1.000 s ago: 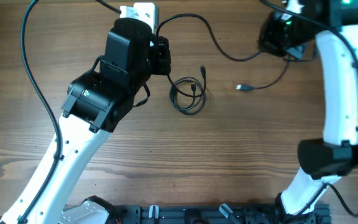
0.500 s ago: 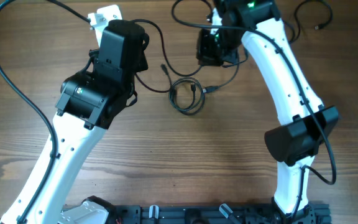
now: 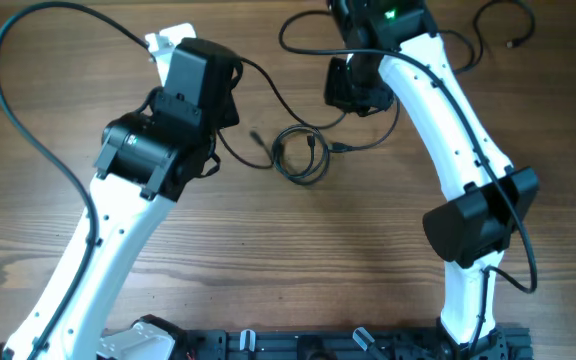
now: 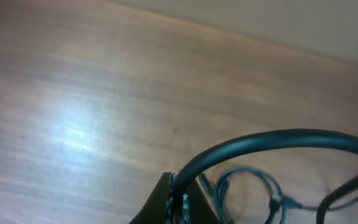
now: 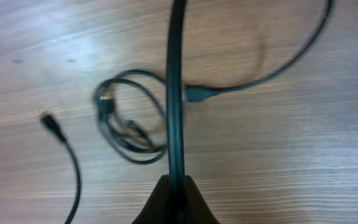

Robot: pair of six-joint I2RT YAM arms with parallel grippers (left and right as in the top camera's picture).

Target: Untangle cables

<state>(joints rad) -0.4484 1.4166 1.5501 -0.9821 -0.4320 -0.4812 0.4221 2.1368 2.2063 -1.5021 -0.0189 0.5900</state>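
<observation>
The cable will go past the coil and down with my left gripper for release, as bare tabletop is below and to the gripper's right in the overhead view.
A small coil of thin black cable (image 3: 301, 155) lies at table centre; it also shows in the right wrist view (image 5: 129, 118) and the left wrist view (image 4: 253, 186). My left gripper (image 3: 230, 95) is shut on a black cable (image 4: 272, 140) left of the coil. My right gripper (image 3: 356, 95) is shut on a black cable (image 5: 176, 93) just above and right of the coil. A black cable (image 3: 283, 98) runs between the two grippers. A loose plug end (image 3: 256, 136) lies left of the coil, and another plug (image 3: 338, 147) lies at its right.
Another thin black cable with a plug (image 3: 513, 43) lies at the far right back. A cable loop (image 3: 298, 25) lies at the back centre. The robots' own thick black cables arc over the left (image 3: 28, 130) and right sides.
My right arm has swung from the far right to the centre, above the coil. My left arm has shifted left. The loose plug now lies left of the coil.
</observation>
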